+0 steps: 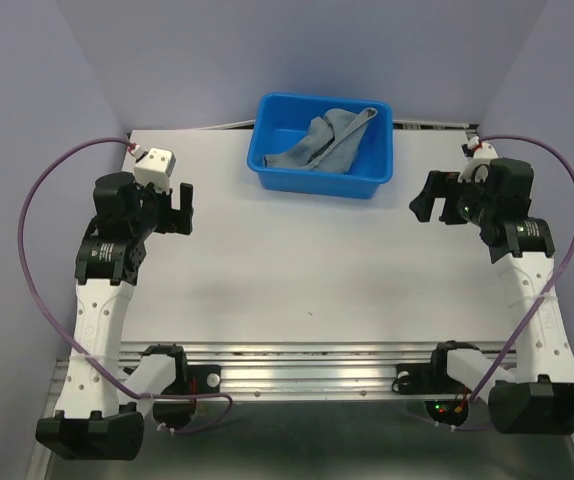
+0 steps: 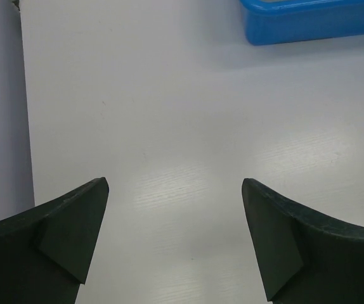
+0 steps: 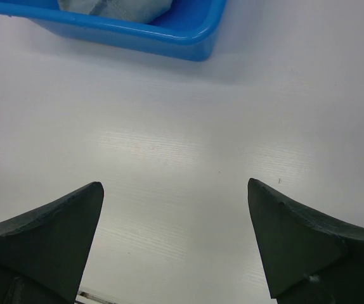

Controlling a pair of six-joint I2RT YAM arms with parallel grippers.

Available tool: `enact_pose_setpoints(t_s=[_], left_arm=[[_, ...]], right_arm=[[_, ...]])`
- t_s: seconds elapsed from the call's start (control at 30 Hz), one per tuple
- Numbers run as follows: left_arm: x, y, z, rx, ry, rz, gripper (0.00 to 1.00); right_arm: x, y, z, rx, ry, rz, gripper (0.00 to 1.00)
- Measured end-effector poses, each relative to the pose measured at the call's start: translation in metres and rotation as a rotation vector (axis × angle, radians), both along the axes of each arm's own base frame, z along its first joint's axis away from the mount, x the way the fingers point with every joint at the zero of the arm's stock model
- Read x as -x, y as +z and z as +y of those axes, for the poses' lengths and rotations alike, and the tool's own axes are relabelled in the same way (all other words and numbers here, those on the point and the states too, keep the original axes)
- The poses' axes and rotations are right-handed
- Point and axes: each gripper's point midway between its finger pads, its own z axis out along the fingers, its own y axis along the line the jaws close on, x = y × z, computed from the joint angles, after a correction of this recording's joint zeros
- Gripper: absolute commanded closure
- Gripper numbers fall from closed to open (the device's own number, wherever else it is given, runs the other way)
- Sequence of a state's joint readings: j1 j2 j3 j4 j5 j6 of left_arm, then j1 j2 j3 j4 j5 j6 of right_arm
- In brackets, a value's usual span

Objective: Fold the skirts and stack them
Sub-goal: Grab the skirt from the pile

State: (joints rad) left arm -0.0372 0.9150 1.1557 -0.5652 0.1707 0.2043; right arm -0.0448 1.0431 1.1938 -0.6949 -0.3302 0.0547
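Next, my right gripper moves outward over the tub's rim, then down inside to the diagonal fold of the skirt (image 1: 325,142).
A grey-blue skirt (image 1: 325,142) lies crumpled inside the bright blue tub (image 1: 267,165) at the back middle of the table; a bit of it shows in the right wrist view (image 3: 115,7). My left gripper (image 1: 181,208) is open and empty over the table's left side, well left of the tub. In the left wrist view it (image 2: 175,187) has only bare table between its fingers. My right gripper (image 1: 429,198) is open and empty at the right, just right of the tub. In the right wrist view it (image 3: 175,187) frames bare table.
The tub's corner shows at the top of the left wrist view (image 2: 309,22) and its near wall in the right wrist view (image 3: 137,35). The white table (image 1: 297,270) ends at a metal rail (image 1: 307,365) in front. Purple cables (image 1: 32,215) loop beside both arms.
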Motion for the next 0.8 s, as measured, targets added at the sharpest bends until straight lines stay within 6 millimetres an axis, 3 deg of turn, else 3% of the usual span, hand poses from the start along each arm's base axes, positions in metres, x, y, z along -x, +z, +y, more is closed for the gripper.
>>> enact_pose_setpoints(t_s=[0.17, 0.37, 0.53, 0.7, 0.8], left_arm=[[-0.005, -0.009, -0.001, 0.0, -0.004, 0.032, 0.01], [-0.007, -0.008, 0.001, -0.016, -0.001, 0.031, 0.01], [-0.007, -0.007, 0.004, -0.024, 0.01, 0.028, 0.01], [-0.007, -0.008, 0.007, -0.03, 0.027, 0.031, 0.01], [-0.007, -0.008, 0.011, -0.031, 0.057, 0.032, 0.01]], right_arm=[[-0.008, -0.006, 0.003, -0.029, 0.004, 0.027, 0.0], [-0.048, -0.019, 0.01, -0.094, 0.003, 0.1, 0.0], [-0.102, -0.011, 0.024, -0.139, 0.013, 0.087, 0.0], [-0.168, 0.006, 0.068, -0.144, 0.049, 0.021, 0.0], [-0.194, 0.0, 0.094, -0.131, 0.039, 0.017, 0.01]])
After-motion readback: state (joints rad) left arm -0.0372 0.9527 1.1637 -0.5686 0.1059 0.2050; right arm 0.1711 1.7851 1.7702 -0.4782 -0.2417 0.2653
